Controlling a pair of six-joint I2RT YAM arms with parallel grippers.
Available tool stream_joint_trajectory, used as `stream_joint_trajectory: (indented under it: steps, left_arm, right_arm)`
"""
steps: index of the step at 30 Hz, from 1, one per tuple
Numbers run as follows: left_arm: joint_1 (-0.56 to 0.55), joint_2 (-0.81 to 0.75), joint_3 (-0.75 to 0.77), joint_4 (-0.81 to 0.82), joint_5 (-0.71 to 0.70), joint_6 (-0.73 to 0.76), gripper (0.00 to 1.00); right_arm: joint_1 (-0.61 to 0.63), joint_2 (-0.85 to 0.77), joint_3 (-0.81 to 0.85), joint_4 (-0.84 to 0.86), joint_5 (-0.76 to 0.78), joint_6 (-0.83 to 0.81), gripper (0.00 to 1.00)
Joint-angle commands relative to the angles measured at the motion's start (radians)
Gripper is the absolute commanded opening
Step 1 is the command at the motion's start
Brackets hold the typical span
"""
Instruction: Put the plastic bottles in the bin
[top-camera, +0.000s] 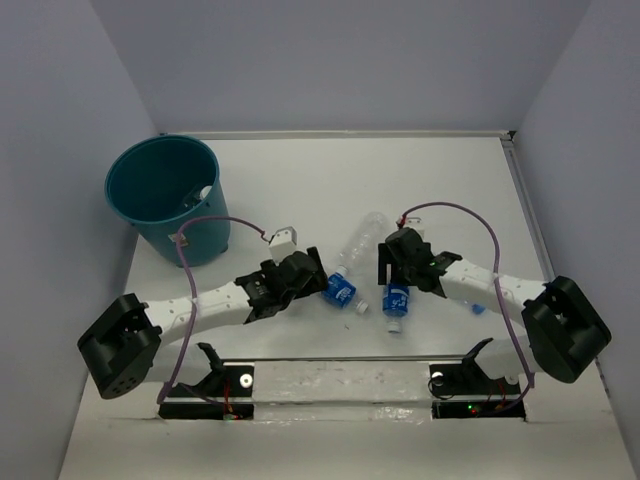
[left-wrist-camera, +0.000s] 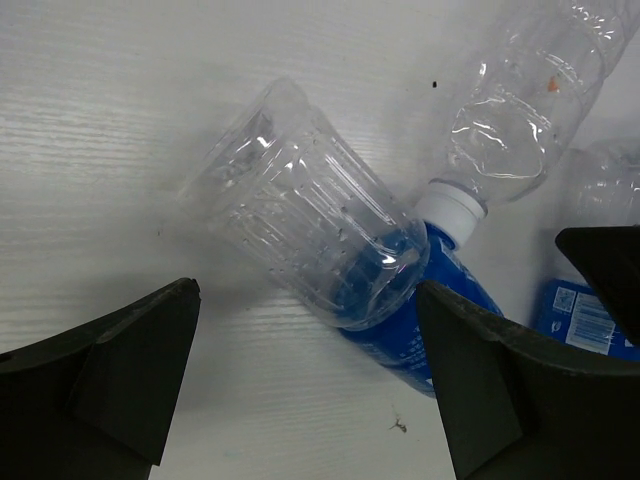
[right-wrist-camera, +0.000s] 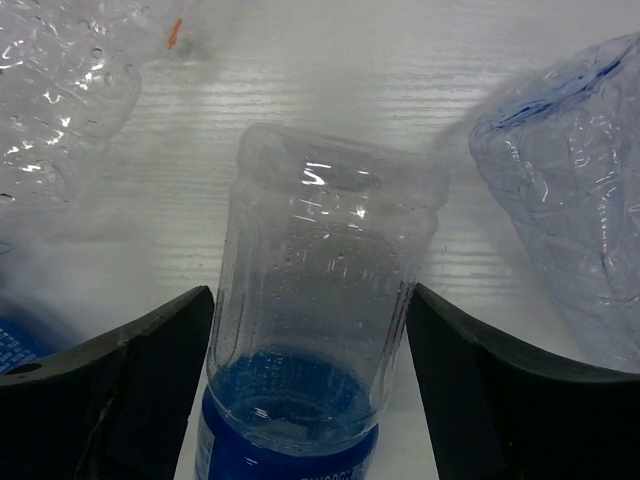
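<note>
I should lower my left gripper to the clear body of the blue-labelled bottle, beside its label.
The teal bin stands at the back left with a pale item inside. A blue-labelled clear bottle lies in front of my left gripper. In the left wrist view this bottle lies slantwise just beyond the open gripper, its label end near the right finger. My right gripper stands over another blue-labelled bottle. In the right wrist view this bottle lies between the open jaws, which sit close to its sides.
An unlabelled clear bottle with a white cap lies between the two grippers. Another clear bottle lies to the right of the right gripper. A blue cap shows beside the right arm. White walls enclose the table.
</note>
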Motion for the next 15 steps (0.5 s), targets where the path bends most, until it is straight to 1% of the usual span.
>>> stream_joint_trajectory:
  steps: [1, 2, 3, 4, 7, 12, 15]
  left_arm:
    - [-0.006, 0.022, 0.052, 0.087, -0.031, -0.032, 0.99]
    - [-0.006, 0.023, 0.055, 0.101, -0.029, -0.033, 0.99]
    - [-0.004, 0.026, 0.057, 0.107, -0.031, -0.035, 0.99]
    - [-0.006, 0.031, 0.055, 0.113, -0.035, -0.037, 0.99]
    - [-0.006, 0.058, 0.063, 0.118, -0.061, -0.035, 0.99]
    - [-0.004, 0.134, 0.086, 0.104, -0.113, -0.021, 0.99]
    - [-0.006, 0.184, 0.097, 0.099, -0.167, -0.014, 0.99]
  right_arm:
    - [-0.006, -0.022, -0.020, 0.061, 0.003, 0.005, 0.79]
    - [-0.006, -0.030, -0.023, 0.061, 0.000, 0.005, 0.76]
    - [-0.006, -0.035, -0.025, 0.061, -0.004, 0.003, 0.69]
    - [-0.006, -0.041, -0.026, 0.062, -0.007, 0.003, 0.67]
    - [-0.006, -0.047, -0.033, 0.061, -0.013, 0.005, 0.66]
    - [-0.006, -0.107, -0.053, 0.044, -0.026, 0.014, 0.53]
    - [-0.006, -0.163, -0.062, 0.027, -0.052, 0.014, 0.50]
